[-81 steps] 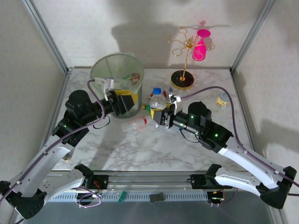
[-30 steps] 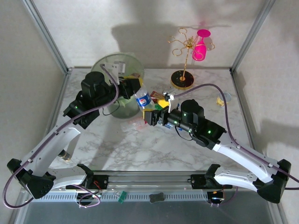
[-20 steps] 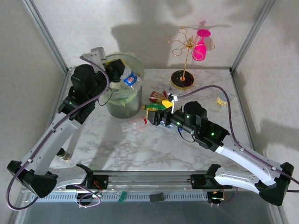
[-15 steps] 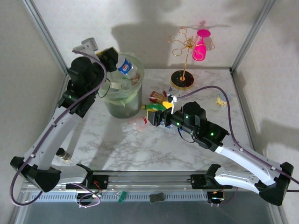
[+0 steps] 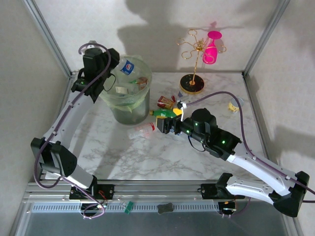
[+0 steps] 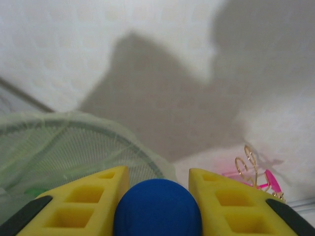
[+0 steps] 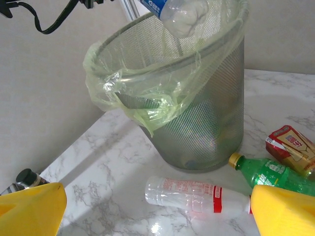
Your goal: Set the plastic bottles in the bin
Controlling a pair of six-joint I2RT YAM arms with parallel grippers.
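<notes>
My left gripper lowers the clear bottle farther into the bin next, before opening, to get it in.
The bin is a grey mesh bucket with a pale green liner. My left gripper is raised over its rim, shut on a clear bottle with a blue label. In the left wrist view the bottle's blue cap sits between the yellow fingers, with the bin below. That bottle hangs over the bin. A clear bottle with a red label lies on the table beside the bin's base, ahead of my open right gripper. A green bottle lies at its right.
A red carton lies behind the green bottle. A gold stand with a pink glass stands on a black base at the back right. A small yellowish object rests at the far right. Marble tabletop spreads in front.
My left arm has taken the blue-labelled bottle from my right gripper and carried it across to above the bin's rim. The right gripper has stayed high above the table.
</notes>
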